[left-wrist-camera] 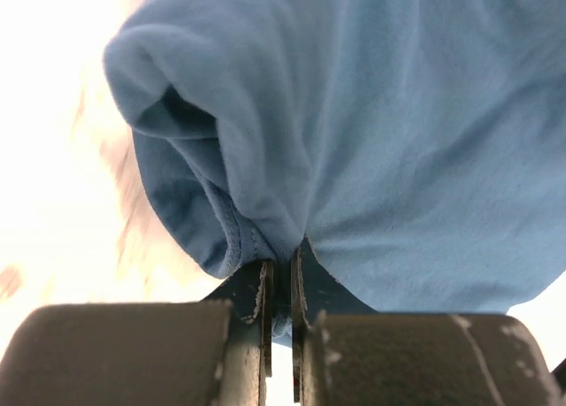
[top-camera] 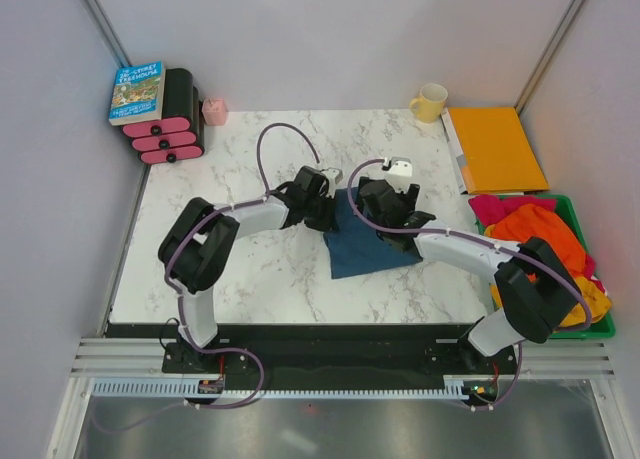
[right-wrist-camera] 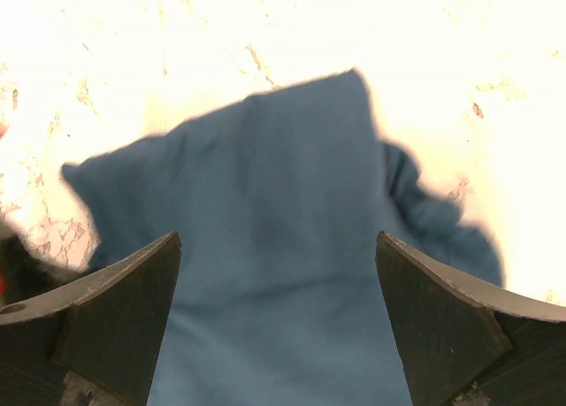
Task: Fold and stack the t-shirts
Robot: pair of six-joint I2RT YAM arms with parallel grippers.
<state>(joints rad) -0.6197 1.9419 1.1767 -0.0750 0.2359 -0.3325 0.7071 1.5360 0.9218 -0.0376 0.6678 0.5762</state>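
Observation:
The table beside the pink-black drawers is bare. My left gripper should next drag the fold of the t-shirt to the left in the top view, onto that spot.
A dark blue t-shirt [top-camera: 362, 247] lies partly folded in the middle of the marble table. My left gripper [top-camera: 326, 211] is at its left far edge, shut on a fold of the blue cloth [left-wrist-camera: 265, 158], which bunches out of the jaws. My right gripper [top-camera: 388, 215] hovers over the shirt's far right part, open and empty; the blue shirt [right-wrist-camera: 274, 273] fills the space between its fingers [right-wrist-camera: 115, 309].
A green bin [top-camera: 590, 279] at the right holds orange, pink and yellow garments. An orange folder [top-camera: 495, 147] and a yellow mug [top-camera: 430, 102] lie at the back right. A book on pink-black drawers [top-camera: 165, 119] and a small pink object [top-camera: 214, 110] are at the back left.

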